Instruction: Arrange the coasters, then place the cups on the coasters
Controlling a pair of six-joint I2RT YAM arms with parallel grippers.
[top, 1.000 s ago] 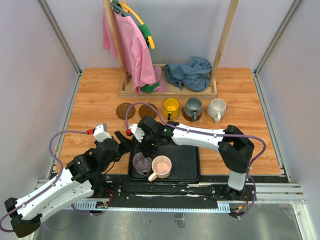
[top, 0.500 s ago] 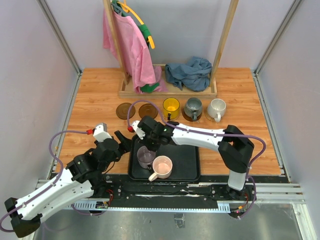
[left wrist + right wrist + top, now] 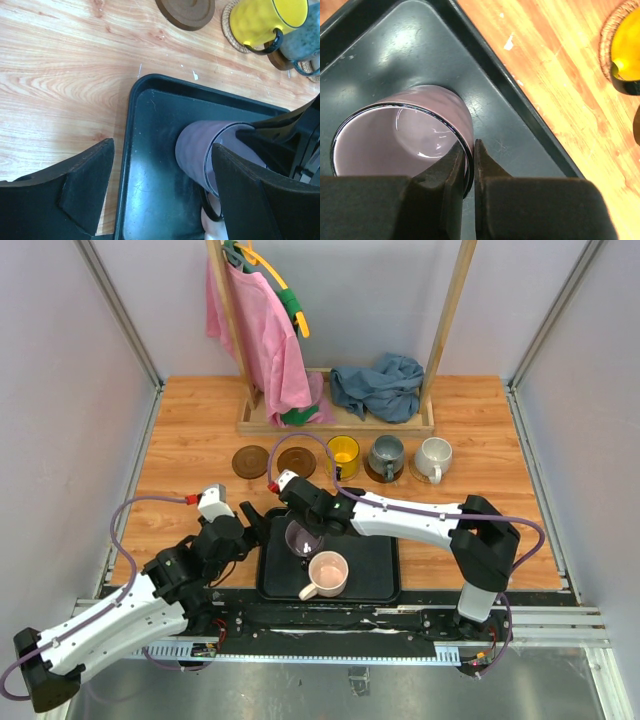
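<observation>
My left gripper is to go down next and to its right in the top view, with its open fingers on both sides of the purple cup's dark handle, which sticks out there.
My right gripper (image 3: 300,530) is shut on the rim of the opaque purple cup (image 3: 420,125), one finger inside and one outside. The cup hangs tilted just above the black tray (image 3: 375,570). A pale pink cup (image 3: 327,573) stands on the tray near its front edge. The yellow cup (image 3: 343,453), grey cup (image 3: 386,454) and white cup (image 3: 434,457) each sit on a coaster in a row at mid-table. Two dark brown coasters (image 3: 250,460) (image 3: 296,461) lie bare to their left. My left gripper (image 3: 163,144) is open at the tray's left edge, and the purple cup (image 3: 205,150) is by its right finger.
A wooden rack (image 3: 335,420) stands at the back with a pink cloth (image 3: 265,340) hanging from it and a blue cloth (image 3: 380,385) heaped on its base. Bare wood lies left of the tray (image 3: 150,100).
My right gripper closed on the purple cup's rim, then moved it toward the tray's far side. The left arm edged forward and right, still open.
</observation>
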